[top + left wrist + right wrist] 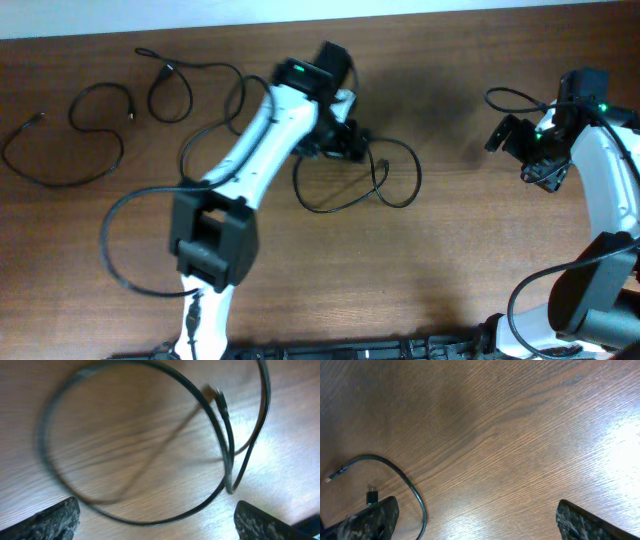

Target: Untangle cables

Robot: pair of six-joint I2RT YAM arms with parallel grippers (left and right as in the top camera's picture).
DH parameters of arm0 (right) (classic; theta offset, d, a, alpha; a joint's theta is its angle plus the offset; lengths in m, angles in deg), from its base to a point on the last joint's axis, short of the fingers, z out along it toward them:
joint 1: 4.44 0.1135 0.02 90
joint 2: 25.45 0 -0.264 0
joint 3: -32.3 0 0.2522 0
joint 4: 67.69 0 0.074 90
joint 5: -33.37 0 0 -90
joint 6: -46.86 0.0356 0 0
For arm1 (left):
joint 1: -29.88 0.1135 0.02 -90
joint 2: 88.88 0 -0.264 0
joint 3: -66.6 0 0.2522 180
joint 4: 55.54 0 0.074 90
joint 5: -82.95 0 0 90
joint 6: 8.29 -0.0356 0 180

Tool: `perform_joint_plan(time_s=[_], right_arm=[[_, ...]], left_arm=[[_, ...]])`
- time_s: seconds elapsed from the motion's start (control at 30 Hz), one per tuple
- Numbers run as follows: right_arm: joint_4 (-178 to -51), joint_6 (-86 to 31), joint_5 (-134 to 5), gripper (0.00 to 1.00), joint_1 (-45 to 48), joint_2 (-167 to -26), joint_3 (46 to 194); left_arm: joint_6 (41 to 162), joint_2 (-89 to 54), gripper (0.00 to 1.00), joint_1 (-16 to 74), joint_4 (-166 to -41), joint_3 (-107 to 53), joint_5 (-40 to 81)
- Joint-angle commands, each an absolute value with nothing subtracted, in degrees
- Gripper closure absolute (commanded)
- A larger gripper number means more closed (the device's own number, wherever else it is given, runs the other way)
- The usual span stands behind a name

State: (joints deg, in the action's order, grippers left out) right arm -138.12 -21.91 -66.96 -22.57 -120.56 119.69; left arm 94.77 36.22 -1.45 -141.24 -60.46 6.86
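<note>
My left gripper shifts to the right in the overhead view next, then lowers onto the black cable's crossing beside one open finger.
Three thin black cables lie apart on the wooden table. One loops in the middle (pixel 345 208), one lies at the far left (pixel 60 184), and one is at the back left (pixel 205 66). My left gripper (pixel 350 145) is open just above the back edge of the middle loop. In the left wrist view this loop (pixel 150 521) and its plug end (pixel 218 396) lie between and ahead of the open fingers (pixel 160 527), untouched. My right gripper (pixel 512 152) is open and empty to the right. The right wrist view shows its fingers (pixel 480 525) and a cable curve (pixel 407 482) at the left.
The left arm (pixel 250 150) stretches diagonally over the table from the front. A thicker black arm wire (pixel 105 240) loops out at its left. The right arm (pixel 600 200) stands along the right edge, with its own wire (pixel 510 97) near the wrist.
</note>
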Motion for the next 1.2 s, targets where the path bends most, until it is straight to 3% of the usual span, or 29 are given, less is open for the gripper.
perform_joint_plan(time_s=[0.0,0.1,0.3,0.53,0.6,0.73,1.0,1.17], right_arm=[[-138.07,-21.45,-66.44,0.01,-22.4,-119.82,120.11],[-138.07,-21.65,-66.44,0.01,-22.42,-120.1,120.11],[-138.07,-21.65,-66.22,0.01,-22.42,-121.37,120.11],[-138.68,-21.65,-63.42,0.01,-22.42,-121.55,120.11],[-138.68,-21.65,-63.44,0.01,-22.47,-121.55,120.11],[-138.66,-21.63,-63.44,0.01,-22.47,-121.55,120.11],[-138.66,-21.63,-63.44,0.01,-22.47,-121.55,120.11],[-138.66,-21.63,-63.44,0.01,-22.47,-121.55,120.11]], left_arm=[[94.01,37.82,0.01,-6.12,-139.58,-59.89,6.58],[94.03,37.82,0.01,-9.58,-136.96,-59.81,5.27],[94.05,37.84,0.03,-14.89,-135.58,-59.13,-8.54],[94.05,37.84,0.03,-17.6,-127.34,-49.82,-9.0],[94.03,37.84,0.15,-17.58,-125.85,-48.44,-9.05],[94.05,37.82,1.0,-17.58,-125.02,-48.66,-15.1],[94.03,33.58,1.0,-17.36,-134.14,-59.46,-32.59],[94.05,22.43,1.0,-15.98,-142.14,-64.5,-47.23]])
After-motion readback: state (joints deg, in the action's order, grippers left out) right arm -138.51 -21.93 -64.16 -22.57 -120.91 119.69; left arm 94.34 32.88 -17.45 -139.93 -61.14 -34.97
